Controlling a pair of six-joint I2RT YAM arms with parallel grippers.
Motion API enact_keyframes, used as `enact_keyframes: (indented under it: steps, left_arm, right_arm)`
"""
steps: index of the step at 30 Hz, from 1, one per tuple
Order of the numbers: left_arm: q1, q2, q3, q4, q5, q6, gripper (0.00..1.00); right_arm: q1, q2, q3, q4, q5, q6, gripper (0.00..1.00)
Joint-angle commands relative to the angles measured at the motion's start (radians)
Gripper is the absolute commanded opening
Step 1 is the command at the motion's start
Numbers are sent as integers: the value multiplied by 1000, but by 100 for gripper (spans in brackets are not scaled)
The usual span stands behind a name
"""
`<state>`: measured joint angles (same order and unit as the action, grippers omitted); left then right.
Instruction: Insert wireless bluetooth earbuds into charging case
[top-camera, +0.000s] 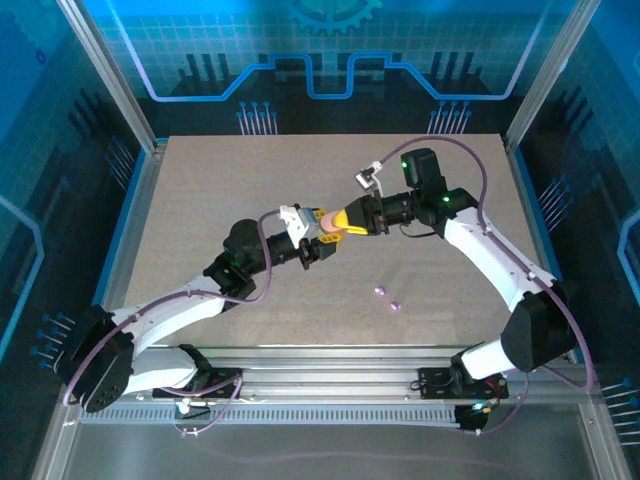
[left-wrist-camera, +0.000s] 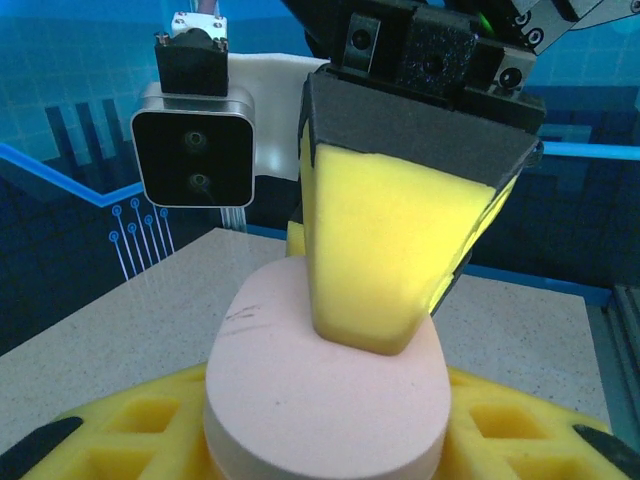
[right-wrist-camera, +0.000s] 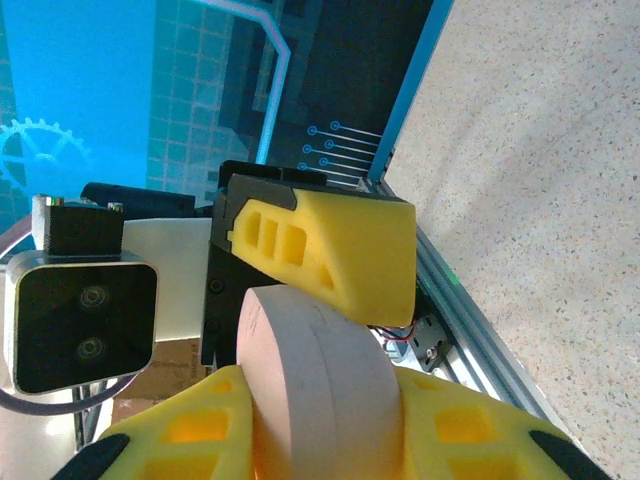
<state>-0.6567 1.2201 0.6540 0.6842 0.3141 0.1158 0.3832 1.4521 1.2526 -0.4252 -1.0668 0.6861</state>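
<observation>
My right gripper comes down next with the pink charging case and releases it on the bare middle tabletop, as that open spot lies below my gripper.
A pink oval charging case hangs above the middle of the table, closed, with both grippers on it. My left gripper holds it from the left and my right gripper from the right. In the left wrist view the case sits between my yellow fingers, and a right finger presses on its flat top. In the right wrist view the case stands on edge between my fingers, with a left finger behind it. Two lilac earbuds lie on the table.
The speckled beige table has metal rails along its near edge and blue panels around it. The earbuds lie right of centre, near the front, to the left of the right arm's forearm.
</observation>
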Motion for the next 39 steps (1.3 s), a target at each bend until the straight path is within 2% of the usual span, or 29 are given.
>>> enact_keyframes:
  steps: [1,5,9,11,13,17,24,31,39]
  left_arm:
    - [2,-8,38,-21,-11,39,48]
    - [2,-4,42,-60,-39,52,62]
    - [3,-5,58,-133,-61,57,70]
    - [2,-15,53,-146,-98,50,71]
    - [2,-35,38,-142,-130,43,71]
    - [3,-90,22,-155,-204,7,73]
    - [15,-169,68,-342,-337,-72,77]
    - [43,-196,91,-424,-342,-124,78]
    - [49,-200,89,-434,-334,-123,80]
  right_arm:
    - [-44,-25,-30,66,38,51,13]
    - [-64,-49,-67,149,80,114,12]
    - [-100,-52,-97,121,203,65,14]
    - [-130,-25,-126,76,325,29,14]
    - [-156,29,-164,94,382,41,14]
    - [-139,180,-151,131,430,18,14]
    - [-49,439,-12,140,477,-10,16]
    - [-2,579,77,123,514,-6,21]
    - [2,629,87,63,568,-33,26]
